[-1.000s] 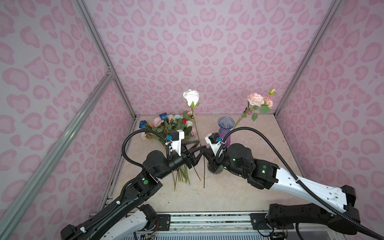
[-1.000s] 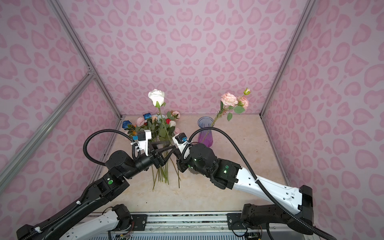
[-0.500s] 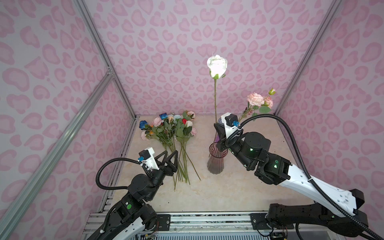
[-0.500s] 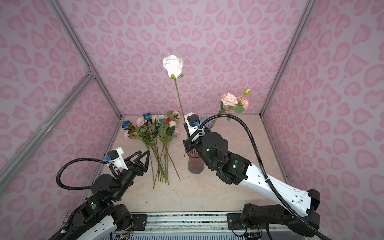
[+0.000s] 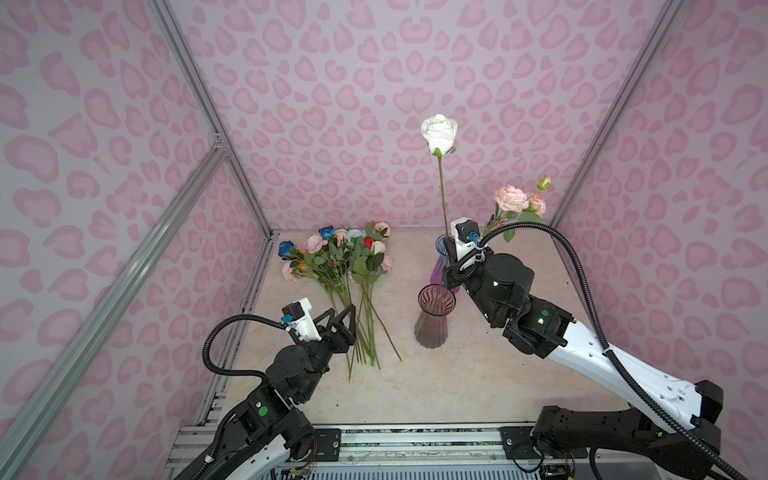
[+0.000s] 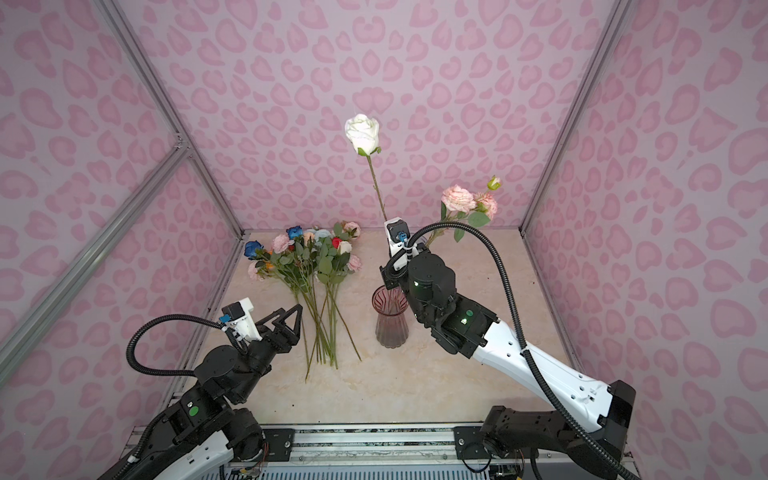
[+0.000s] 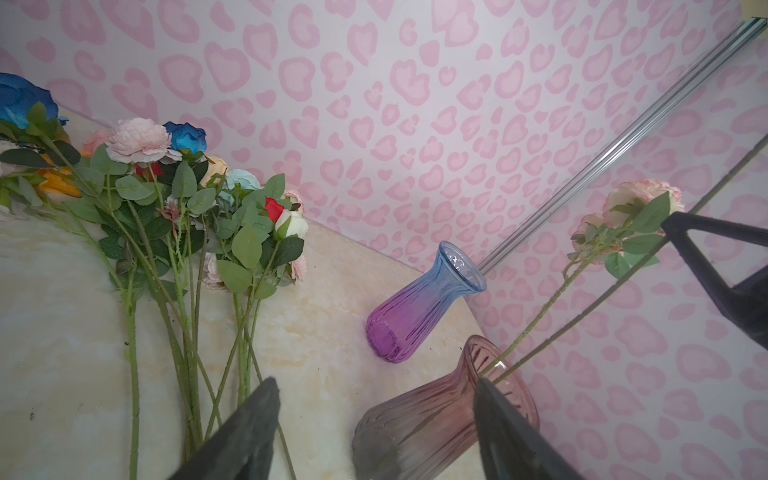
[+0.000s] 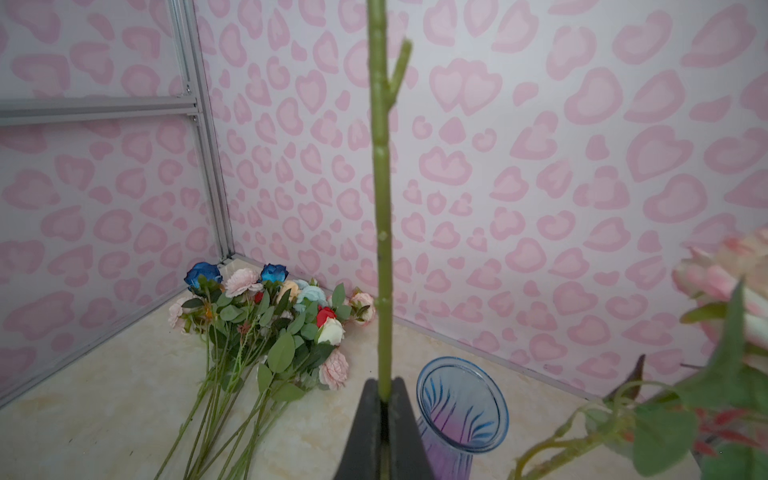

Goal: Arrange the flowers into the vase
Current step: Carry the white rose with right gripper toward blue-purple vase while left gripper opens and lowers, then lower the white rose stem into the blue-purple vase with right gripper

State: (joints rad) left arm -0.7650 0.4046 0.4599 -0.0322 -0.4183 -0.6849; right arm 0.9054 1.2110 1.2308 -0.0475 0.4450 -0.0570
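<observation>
The lower end of the white rose's green stem is already inside. My right gripper should next move down to the opening of the pink glass vase and let go of the stem there.
My right gripper (image 8: 384, 395) is shut on the green stem of a white rose (image 5: 439, 132) (image 6: 363, 132), held upright. In the left wrist view the stem's lower end sits in the mouth of the pink glass vase (image 5: 434, 320) (image 6: 390, 320) (image 7: 436, 415). A pink peony (image 5: 513, 198) (image 6: 459, 198) (image 7: 640, 203) stands in that vase too. The other flowers (image 5: 345, 257) (image 6: 311, 257) (image 7: 166, 195) (image 8: 270, 316) lie bunched on the table at the back left. My left gripper (image 5: 340, 318) (image 6: 286, 313) (image 7: 374, 380) is open and empty, near the bunch's stem ends, left of the vase.
A blue-to-purple glass vase (image 7: 419, 307) (image 8: 461, 399) stands just behind the pink one, partly hidden by my right arm in both top views. Pink patterned walls with metal posts (image 5: 232, 166) close in the marble-look table (image 5: 457, 386) on three sides.
A second ago both grippers met at the rose's stem beside the vase. The left one has since opened and drawn back to the front left, while the right has lifted the rose upright over the vase.
</observation>
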